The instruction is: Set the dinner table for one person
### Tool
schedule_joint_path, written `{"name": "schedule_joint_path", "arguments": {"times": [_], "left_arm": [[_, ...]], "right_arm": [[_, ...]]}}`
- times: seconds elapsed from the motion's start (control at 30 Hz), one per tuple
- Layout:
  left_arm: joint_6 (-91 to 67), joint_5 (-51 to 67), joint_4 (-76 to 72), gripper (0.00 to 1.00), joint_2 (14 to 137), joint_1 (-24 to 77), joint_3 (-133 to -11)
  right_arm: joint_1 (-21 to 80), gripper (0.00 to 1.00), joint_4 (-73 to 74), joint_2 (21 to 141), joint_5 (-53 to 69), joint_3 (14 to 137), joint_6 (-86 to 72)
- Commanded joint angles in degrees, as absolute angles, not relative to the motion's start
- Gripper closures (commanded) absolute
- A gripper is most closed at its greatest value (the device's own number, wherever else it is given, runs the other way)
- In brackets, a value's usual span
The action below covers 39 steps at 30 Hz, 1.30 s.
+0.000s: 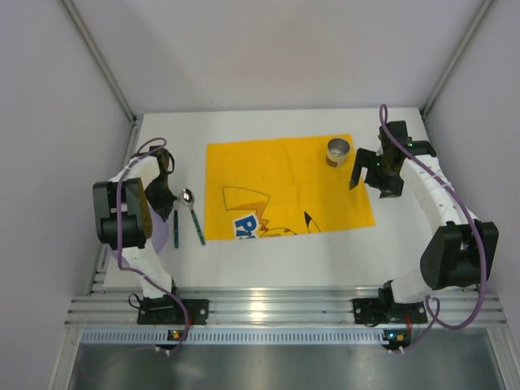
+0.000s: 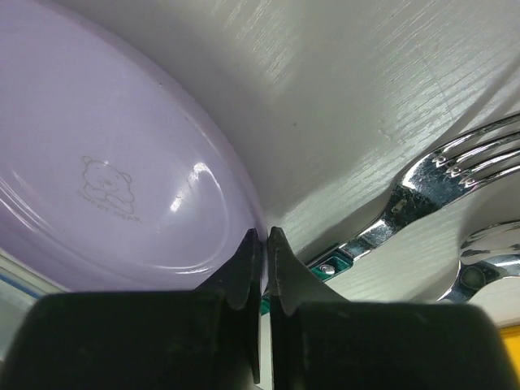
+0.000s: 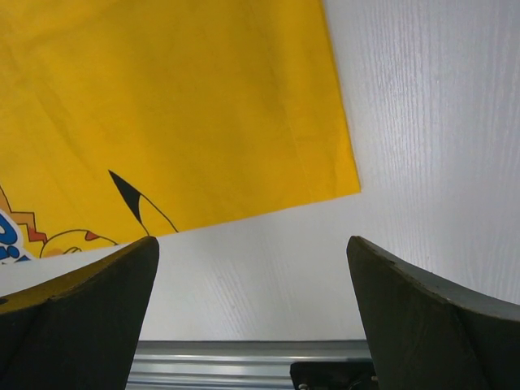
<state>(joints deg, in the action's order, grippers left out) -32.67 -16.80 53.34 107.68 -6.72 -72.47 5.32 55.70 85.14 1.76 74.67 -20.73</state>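
Note:
The left gripper will next lift the plate point(image 2: 106, 162) over the fork point(image 2: 439, 175) and spoon, and then lower it onto the empty middle of the yellow mat.
A lavender plate point(image 2: 106, 162) with a small bear print lies at the far left of the white dinner table point(image 1: 284, 262), mostly hidden under my left arm in the top view point(image 1: 165, 236). My left gripper point(image 2: 266, 236) is shut on the plate's rim; in the top view it is at the left point(image 1: 161, 197). A fork point(image 2: 439, 175) and a spoon point(image 2: 487, 260) with green handles lie just right of the plate; the spoon point(image 1: 189, 199) also shows from above. My right gripper point(image 1: 355, 175) is open and empty beside a metal cup point(image 1: 338, 150), above bare table point(image 3: 422, 122).
A yellow cartoon-printed cloth mat point(image 1: 284, 183) covers the table's middle, with the cup on its far right corner; its corner shows in the right wrist view point(image 3: 179, 106). An aluminium rail point(image 1: 276, 309) runs along the near edge. Grey walls enclose the table on three sides.

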Motion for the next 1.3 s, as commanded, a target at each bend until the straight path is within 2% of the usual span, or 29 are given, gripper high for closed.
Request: {"name": "schedule_joint_path", "arguments": {"times": [0.0,0.17,0.33,0.5,0.57,0.67,0.83,1.27], "left_arm": [[-31.91,-16.08,52.29,1.00,107.76,-7.21,-74.00],[-32.25,-21.27,62.37,1.00,102.75,-0.27,-84.60],[-36.73,-18.29,69.86,1.00,104.14,15.53,-97.71],[-41.22,-12.39,74.87,1.00,116.41,31.59,-117.39],[-39.82,-11.60,75.41,1.00,120.74,35.84,-126.94],[-38.85,-9.32,74.01,1.00,128.13,41.82,-134.79],[-38.50,-7.21,65.24,1.00,134.20,47.02,-136.67],[-36.82,-16.34,52.74,1.00,140.01,49.22,-137.28]], "right_arm": [[4.83,0.00,55.37,84.73,2.64,76.99,-19.86],[5.01,0.00,55.28,83.67,3.60,75.51,-20.21],[5.10,0.00,55.28,81.57,3.08,73.13,-21.44],[5.45,0.00,57.13,78.32,2.99,71.28,-25.48],[5.45,0.00,57.48,77.00,2.64,70.05,-26.27],[5.54,0.00,58.27,74.27,2.20,68.47,-26.37],[5.54,0.00,59.76,69.00,2.54,65.31,-26.89],[6.50,0.00,63.02,62.93,2.90,62.84,-25.49]]}}
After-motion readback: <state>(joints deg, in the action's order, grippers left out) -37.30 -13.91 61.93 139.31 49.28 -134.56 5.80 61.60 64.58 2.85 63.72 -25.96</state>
